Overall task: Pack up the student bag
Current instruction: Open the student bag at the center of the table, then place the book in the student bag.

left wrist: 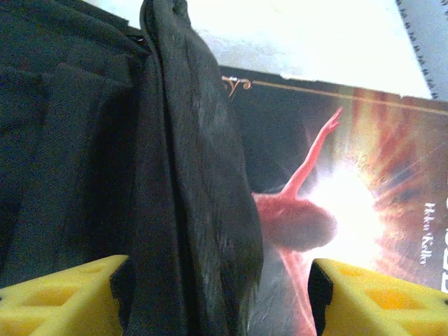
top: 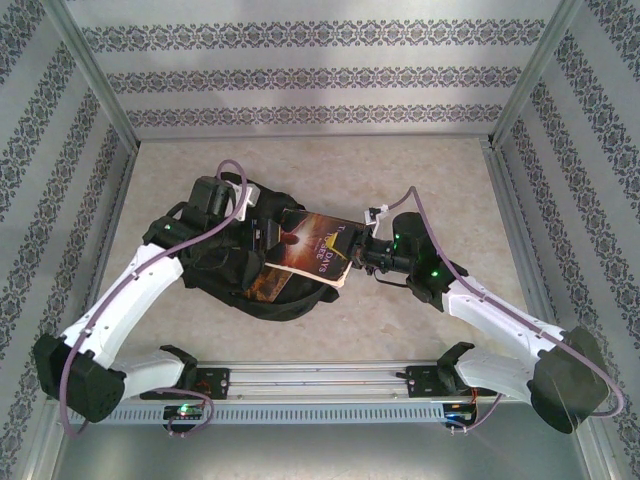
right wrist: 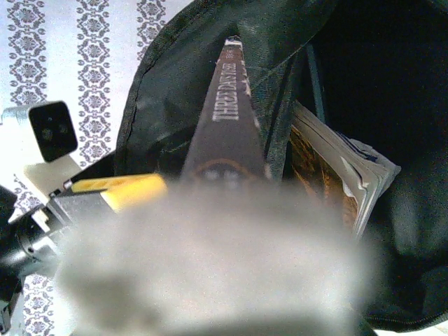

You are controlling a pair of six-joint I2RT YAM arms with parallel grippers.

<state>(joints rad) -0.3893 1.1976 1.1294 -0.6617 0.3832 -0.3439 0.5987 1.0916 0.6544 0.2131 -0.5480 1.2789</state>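
Observation:
The dark book still sticks out of the bag's opening, so my right gripper needs to push down into the bag's opening next, alongside the second book, and let go of the dark book there.
The student bag, black and soft, lies left of the table's middle with its mouth facing right. My right gripper is shut on a dark book with a red-orange burst on its cover, held at the bag's mouth. In the right wrist view that book's spine points into the bag, and its blurred page edge hides my jaws. A second book lies inside. My left gripper is open, its yellow fingers wide either side of a fold of the bag's fabric, over the book cover.
Patterned walls close off the table at the back and both sides. A metal rail carrying both arm bases runs along the near edge. The left arm's wrist sits close beside the held book.

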